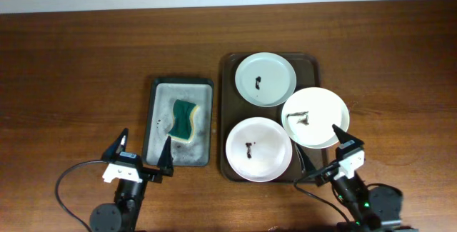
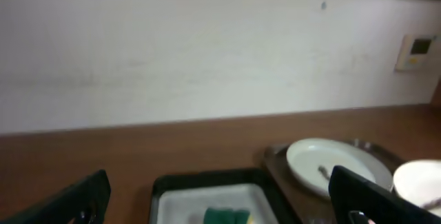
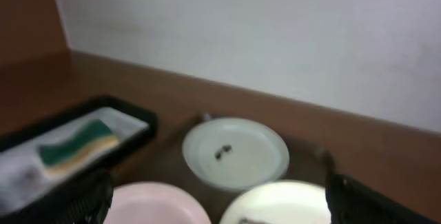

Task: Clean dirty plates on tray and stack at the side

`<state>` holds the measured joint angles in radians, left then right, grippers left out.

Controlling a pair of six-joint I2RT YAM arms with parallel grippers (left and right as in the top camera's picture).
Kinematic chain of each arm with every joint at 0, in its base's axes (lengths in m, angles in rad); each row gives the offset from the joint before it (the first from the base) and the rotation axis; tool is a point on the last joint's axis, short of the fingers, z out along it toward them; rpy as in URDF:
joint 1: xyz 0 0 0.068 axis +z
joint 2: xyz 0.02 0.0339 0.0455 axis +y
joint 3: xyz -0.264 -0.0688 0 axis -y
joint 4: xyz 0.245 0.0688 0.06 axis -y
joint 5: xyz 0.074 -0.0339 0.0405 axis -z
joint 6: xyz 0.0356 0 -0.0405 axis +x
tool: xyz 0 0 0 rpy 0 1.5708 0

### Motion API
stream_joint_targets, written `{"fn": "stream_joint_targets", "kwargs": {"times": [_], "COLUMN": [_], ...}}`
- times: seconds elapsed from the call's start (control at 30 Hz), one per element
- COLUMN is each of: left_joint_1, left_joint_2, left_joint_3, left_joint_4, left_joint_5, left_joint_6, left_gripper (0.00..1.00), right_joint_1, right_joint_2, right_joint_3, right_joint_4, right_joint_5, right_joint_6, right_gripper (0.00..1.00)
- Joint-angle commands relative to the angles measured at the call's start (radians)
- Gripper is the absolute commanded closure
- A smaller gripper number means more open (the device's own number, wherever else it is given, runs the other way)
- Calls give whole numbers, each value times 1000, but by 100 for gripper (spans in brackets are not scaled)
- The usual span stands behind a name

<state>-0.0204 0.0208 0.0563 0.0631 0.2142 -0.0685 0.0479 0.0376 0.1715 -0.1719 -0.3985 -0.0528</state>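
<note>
My right gripper tilts down from pointing toward the wall next, then lowers onto the pinkish-white plate's rim, on the side by the white plate.
Three plates lie on the dark brown tray point(image 1: 228, 68): a pale green plate point(image 1: 265, 79) at the back, a white plate point(image 1: 315, 117) at the right overhanging the rim, and a pinkish-white plate point(image 1: 258, 148) at the front. Each has a small dark smear. My left gripper point(image 1: 143, 153) is open and empty, at the front edge of the sponge tray point(image 1: 158, 118). My right gripper point(image 1: 320, 148) is open and empty, by the front right of the tray. The right wrist view shows the green plate point(image 3: 234, 154), the pinkish plate point(image 3: 158, 207) and the white plate point(image 3: 282, 203) ahead of the gripper point(image 3: 220, 203).
A green and yellow sponge point(image 1: 185, 120) lies in the smaller dark tray with a grey bottom, left of the big tray. It also shows in the left wrist view point(image 2: 227, 216) between my open fingers point(image 2: 220, 207). Bare wooden table lies left, right and behind.
</note>
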Motion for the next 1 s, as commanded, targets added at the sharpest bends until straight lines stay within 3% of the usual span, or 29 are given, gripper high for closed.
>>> {"fn": "stream_joint_targets", "kwargs": {"times": [0.0,0.07,0.2,0.37,0.57,0.63,0.73,0.77,0.87,0.97], "left_joint_1": [-6,-6,-6,-6,-7,-24,-86,-114,-208,-222], "left_joint_2": [95,246,579,961,1241,1332,1488,1539,1707,1800], "left_joint_3": [226,425,778,1032,1035,1035,1035,1035,1035,1035], "left_joint_4": [-164,-374,-712,-998,-1033,-1013,-934,-892,-782,-777], "left_joint_5": [23,27,62,105,164,105,-20,-47,-133,-159], "left_joint_6": [-13,-13,-13,-13,-13,-13,-14,-14,-29,-109], "left_gripper": [1,1,1,1,0,4,0,9,53,65], "right_joint_1": [6,6,6,6,6,6,6,6,6,6], "right_joint_2": [103,253,541,799,956,993,1040,1045,1044,1044], "right_joint_3": [254,457,774,953,947,941,939,939,939,939], "right_joint_4": [-179,-410,-715,-844,-942,-968,-1001,-1006,-1007,-1019], "right_joint_5": [-43,-40,-43,-108,-140,-140,-140,-140,-140,-140], "right_joint_6": [1,1,1,39,39,39,38,38,39,39], "right_gripper": [1,1,1,1,1,1,1,1,6,8]}}
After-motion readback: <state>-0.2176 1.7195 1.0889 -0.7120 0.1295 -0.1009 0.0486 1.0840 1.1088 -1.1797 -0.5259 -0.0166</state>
